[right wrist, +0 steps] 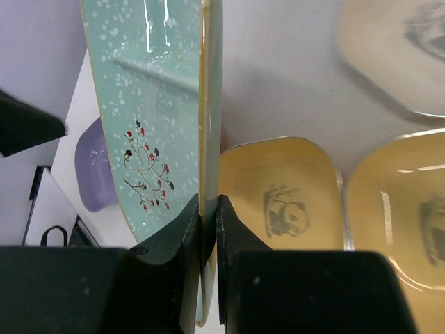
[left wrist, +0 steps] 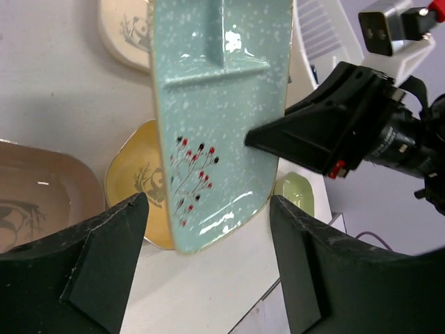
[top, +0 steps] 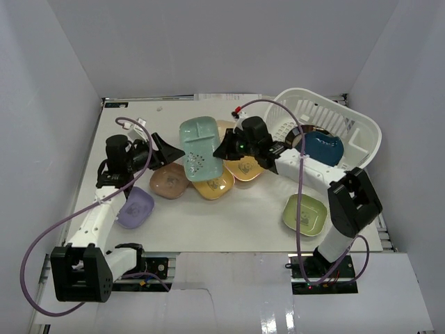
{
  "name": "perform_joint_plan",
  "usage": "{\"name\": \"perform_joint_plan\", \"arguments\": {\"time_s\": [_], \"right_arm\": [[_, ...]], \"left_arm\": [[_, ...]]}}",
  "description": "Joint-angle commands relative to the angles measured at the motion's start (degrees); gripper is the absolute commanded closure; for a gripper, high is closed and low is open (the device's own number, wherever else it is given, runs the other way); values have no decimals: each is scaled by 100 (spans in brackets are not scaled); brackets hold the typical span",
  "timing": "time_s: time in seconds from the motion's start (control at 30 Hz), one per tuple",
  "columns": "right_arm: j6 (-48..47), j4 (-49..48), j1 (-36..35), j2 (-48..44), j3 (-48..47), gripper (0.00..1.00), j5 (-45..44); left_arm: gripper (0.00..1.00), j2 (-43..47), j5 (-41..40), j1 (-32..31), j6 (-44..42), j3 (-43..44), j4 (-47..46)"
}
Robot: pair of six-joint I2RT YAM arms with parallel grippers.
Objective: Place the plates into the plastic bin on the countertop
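Observation:
My right gripper swings over the white bin next, lowers the tray [top: 201, 149] inside and releases it, as the bin is on its right in the top view.
My right gripper [top: 224, 149] is shut on the long edge of the teal divided tray [top: 201, 149] and holds it tilted above the other plates; the wrist view shows the rim [right wrist: 208, 139] pinched between the jaws. My left gripper [top: 163, 149] is open at the tray's left side. In the left wrist view the tray's end [left wrist: 215, 118] lies between the spread fingers [left wrist: 104, 264] without touching them. The white plastic bin [top: 361, 136] stands at the back right with a dark blue plate [top: 323, 147] inside.
On the countertop lie a brown plate [top: 170, 181], a yellow plate [top: 213, 184], another yellow one [top: 245, 168], a lavender plate [top: 135, 207] and a green plate [top: 304, 213]. A beige plate [top: 224, 127] shows behind the tray. White walls close in on both sides.

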State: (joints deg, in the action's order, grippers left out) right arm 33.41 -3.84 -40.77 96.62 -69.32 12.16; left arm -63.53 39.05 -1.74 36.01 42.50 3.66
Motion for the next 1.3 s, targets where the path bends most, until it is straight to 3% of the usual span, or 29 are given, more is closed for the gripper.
{"name": "perform_joint_plan", "arguments": {"time_s": [0.0, 0.17, 0.3, 0.43, 0.77, 1.0, 1.2, 1.27], "right_arm": [[-71, -337, 692, -1029, -56, 92, -101], [-299, 127, 2536, -2092, 470, 92, 224], [-502, 375, 4195, -2402, 892, 92, 312], [-519, 375, 4875, -2350, 1184, 92, 243], [-476, 375, 5123, -1550, 1192, 90, 428], [-713, 647, 5123, -1462, 1281, 61, 50], [-1011, 1034, 5115, -1523, 999, 49, -179], [-1029, 1016, 5097, -1795, 1008, 34, -249]], "left_arm": [[18, 480, 25, -28, -436, 294, 336], [14, 728, -90, -370, -779, 136, 723], [10, 736, 6, -932, -999, -22, 855], [6, 772, -73, -1293, -1192, -145, 1022], [5, 605, -626, -1654, -1325, -137, 1418], [7, 271, -1179, -1689, -1035, -163, 1638], [12, 297, -1531, -1751, -613, -444, 1620], [15, 306, -1733, -1874, -429, -541, 1576]]}}
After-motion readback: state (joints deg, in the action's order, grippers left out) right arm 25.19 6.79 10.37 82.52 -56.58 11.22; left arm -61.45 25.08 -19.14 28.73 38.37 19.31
